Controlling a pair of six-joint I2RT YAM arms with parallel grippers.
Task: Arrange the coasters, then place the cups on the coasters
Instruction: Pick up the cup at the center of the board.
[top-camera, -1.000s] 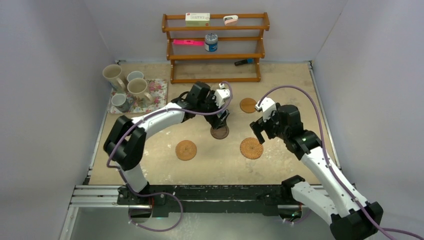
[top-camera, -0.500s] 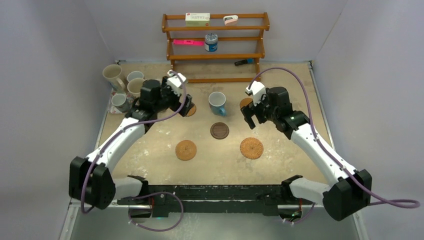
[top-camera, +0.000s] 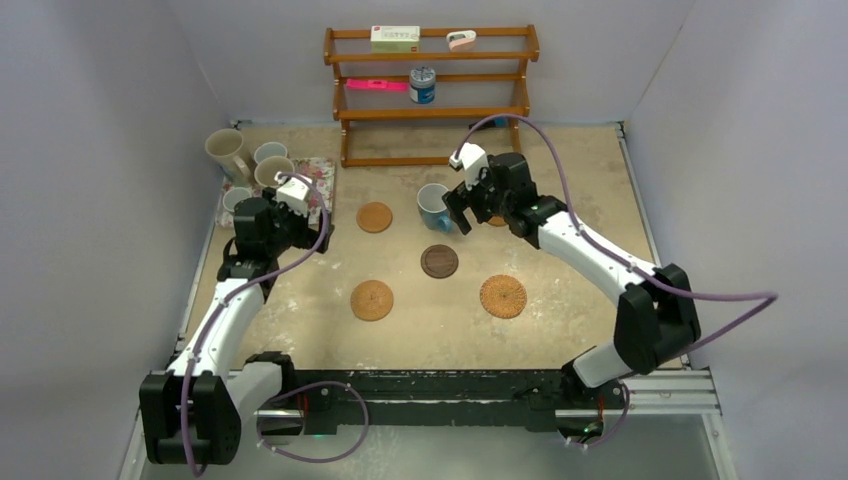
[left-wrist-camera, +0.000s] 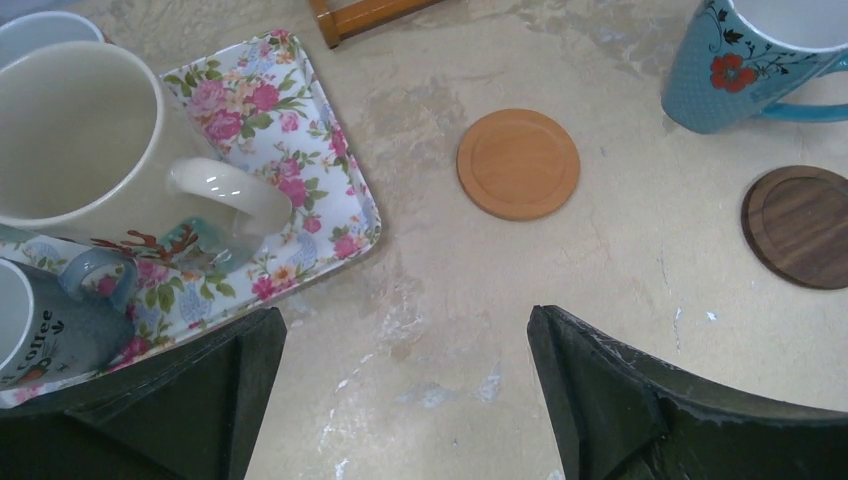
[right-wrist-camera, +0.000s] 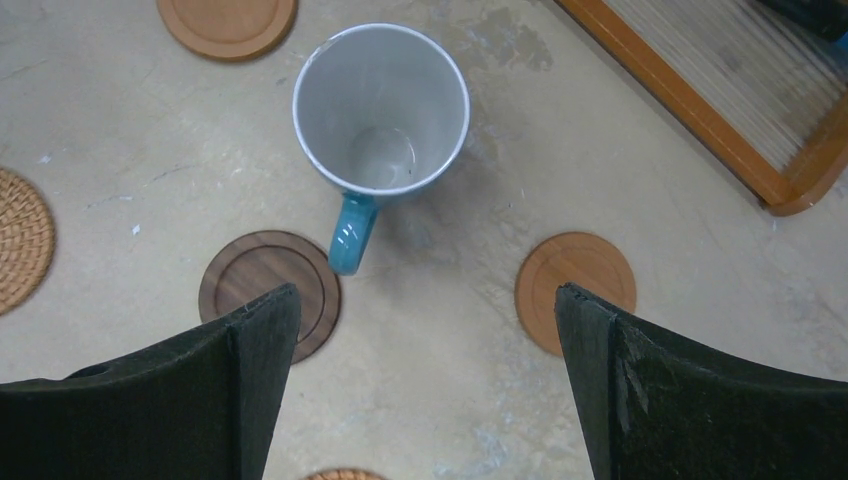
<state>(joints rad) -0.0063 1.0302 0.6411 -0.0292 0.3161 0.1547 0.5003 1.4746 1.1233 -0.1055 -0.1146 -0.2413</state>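
Observation:
The light blue cup's handle (top-camera: 445, 226) (right-wrist-camera: 353, 235) sits below my right gripper and to its left in the top view, so it gets my gripper's downward move and close next.
A light blue cup (top-camera: 433, 205) stands upright and empty on the bare table, its handle (right-wrist-camera: 350, 232) pointing at my right gripper (right-wrist-camera: 425, 295). That gripper (top-camera: 458, 215) hovers open just short of the cup, holding nothing. My left gripper (left-wrist-camera: 405, 318) is open and empty over bare table beside the floral tray (left-wrist-camera: 320, 170). On the tray are a large cream cup (left-wrist-camera: 80, 140), a grey cup (left-wrist-camera: 35, 325) and further cups (top-camera: 225, 150). Coasters lie flat: smooth tan (top-camera: 375, 217), dark brown (top-camera: 439, 261), two woven (top-camera: 372, 300) (top-camera: 503, 296), and another tan (right-wrist-camera: 575, 285) under the right arm.
A wooden shelf rack (top-camera: 430, 110) stands at the back, holding a blue-and-silver tin can (top-camera: 422, 85) and small items. White walls close in the table on the left, right and back.
My left gripper has swung from the dark brown coaster in the middle to the tray on the left. My right gripper has moved back and left to the blue cup.

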